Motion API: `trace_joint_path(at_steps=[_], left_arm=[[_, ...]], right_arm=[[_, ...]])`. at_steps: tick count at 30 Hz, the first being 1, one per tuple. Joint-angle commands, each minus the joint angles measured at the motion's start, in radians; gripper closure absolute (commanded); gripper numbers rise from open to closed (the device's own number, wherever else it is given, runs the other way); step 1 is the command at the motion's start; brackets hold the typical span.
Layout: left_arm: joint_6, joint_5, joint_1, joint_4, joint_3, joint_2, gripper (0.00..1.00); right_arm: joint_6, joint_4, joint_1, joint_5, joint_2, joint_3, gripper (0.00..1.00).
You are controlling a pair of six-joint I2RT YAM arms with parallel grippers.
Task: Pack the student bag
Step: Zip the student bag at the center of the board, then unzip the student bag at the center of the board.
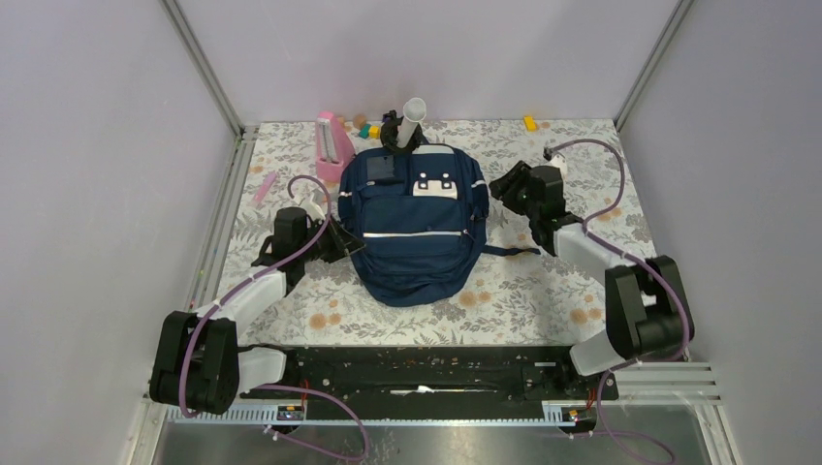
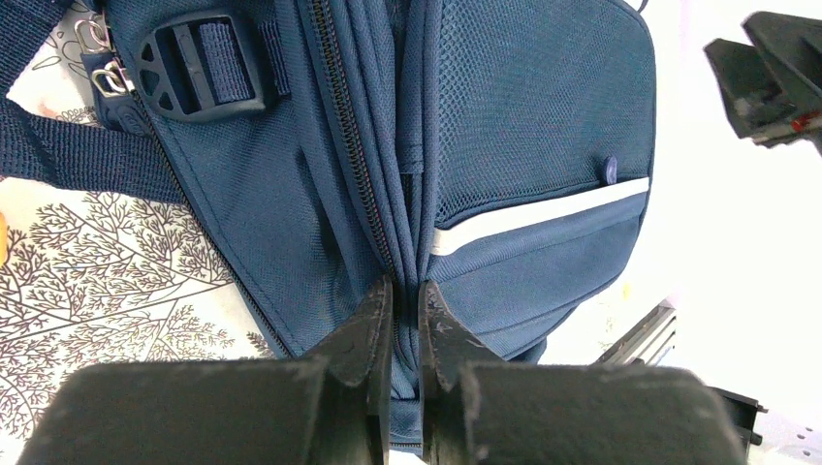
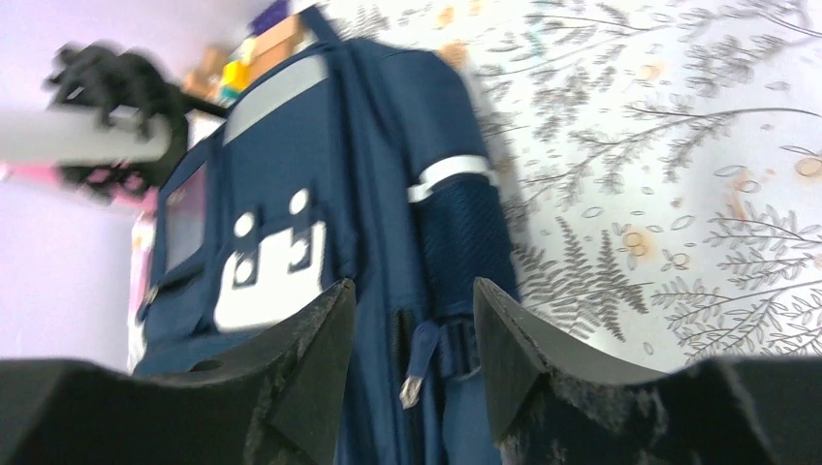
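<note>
My empty right gripper will next move down, back and to the left in the top view, onto the zipper pull (image 3: pixel 412 373) by the end of the white strip. The zipper pull is below my gripper.
The navy student bag (image 1: pixel 417 228) lies flat on the floral table, front up, its white-grey patch (image 1: pixel 434 184) toward the far end. At the bag's left edge my left gripper (image 1: pixel 341 242) is shut on it. The left wrist view shows that gripper (image 2: pixel 405 291) pinching a fold of the bag's fabric (image 2: pixel 528 116) beside a zipper (image 2: pixel 349 145). My right gripper (image 1: pixel 506 186) hovers off the bag's right side. In the right wrist view it (image 3: pixel 412 291) is open, with nothing between the fingers. A zipper pull (image 3: pixel 412 373) on the bag (image 3: pixel 291 165) hangs just beyond them.
Behind the bag stand a pink metronome-like object (image 1: pixel 332 147), a white tube (image 1: pixel 413 118) and a black item (image 1: pixel 391 127). Small coloured blocks (image 1: pixel 369 129) and a yellow block (image 1: pixel 530 123) lie by the back wall. A pink strip (image 1: pixel 262 189) lies at the left edge.
</note>
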Motion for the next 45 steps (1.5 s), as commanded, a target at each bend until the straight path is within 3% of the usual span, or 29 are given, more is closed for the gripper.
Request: trace_joint_path(at_steps=[1,8,16,20,23,28,34,45], left_arm=[[0.01,0.006,0.023,0.014,0.049,-0.028,1.0],[0.05,0.034,0.023,-0.162,0.133,-0.06,1.0],[0.262,0.031,0.025,-0.489,0.315,-0.016,1.0],[0.289,0.097,0.04,-0.499,0.332,0.023,1.0],[0.309,0.128,0.052,-0.502,0.346,0.051,1.0],[0.338,0.176,0.077,-0.528,0.372,0.072,1.0],[0.348,0.173,0.106,-0.534,0.37,0.035,1.0],[0.345,0.194,0.114,-0.534,0.371,0.039,1.0]], right_arm=[[-0.169,0.039,0.008,-0.185,-0.131,-0.066,0.44],[-0.338,0.106,0.008,-0.535,-0.252,-0.203,0.43],[-0.419,0.241,0.032,-0.738,-0.234,-0.299,0.47],[-0.456,0.351,0.11,-0.707,-0.233,-0.383,0.47],[-0.507,0.337,0.166,-0.636,-0.223,-0.396,0.47],[-0.522,0.407,0.184,-0.525,-0.232,-0.449,0.48],[-0.573,0.292,0.183,-0.436,-0.251,-0.411,0.47],[-0.632,0.286,0.181,-0.526,-0.163,-0.341,0.52]])
